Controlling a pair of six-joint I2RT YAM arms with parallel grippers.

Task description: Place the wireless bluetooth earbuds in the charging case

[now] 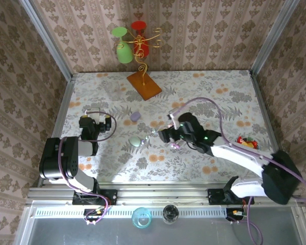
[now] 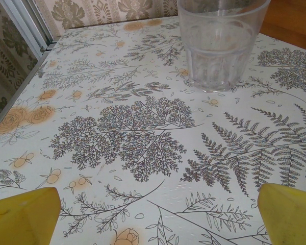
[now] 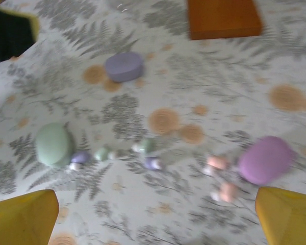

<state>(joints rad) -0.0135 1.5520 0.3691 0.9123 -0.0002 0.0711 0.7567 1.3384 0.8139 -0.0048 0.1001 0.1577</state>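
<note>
The green charging case (image 1: 135, 141) (image 3: 54, 145) lies shut, and my right gripper needs to move down and across to it, past the scattered earbuds.
Three pebble-shaped charging cases lie shut on the floral table: a green one (image 3: 53, 144), a lilac one (image 3: 124, 66) and a pink-purple one (image 3: 265, 159). Between the green and pink-purple cases, several tiny earbuds are scattered: a lilac bud (image 3: 80, 157), a green bud (image 3: 102, 153) and a pink bud (image 3: 217, 162) among them. My right gripper (image 3: 155, 219) hovers over this row, open and holding nothing; from above it (image 1: 162, 135) sits just right of the green case (image 1: 135, 141). Far to the left, my left gripper (image 2: 158, 217) is open and holds nothing.
A clear glass tumbler (image 2: 222, 43) stands ahead of the left gripper. An orange wooden base (image 1: 144, 85) carries a wire stand with green and red glasses (image 1: 132, 43) at the back. A red and yellow object (image 1: 245, 141) lies at the right. Metal rails edge the table.
</note>
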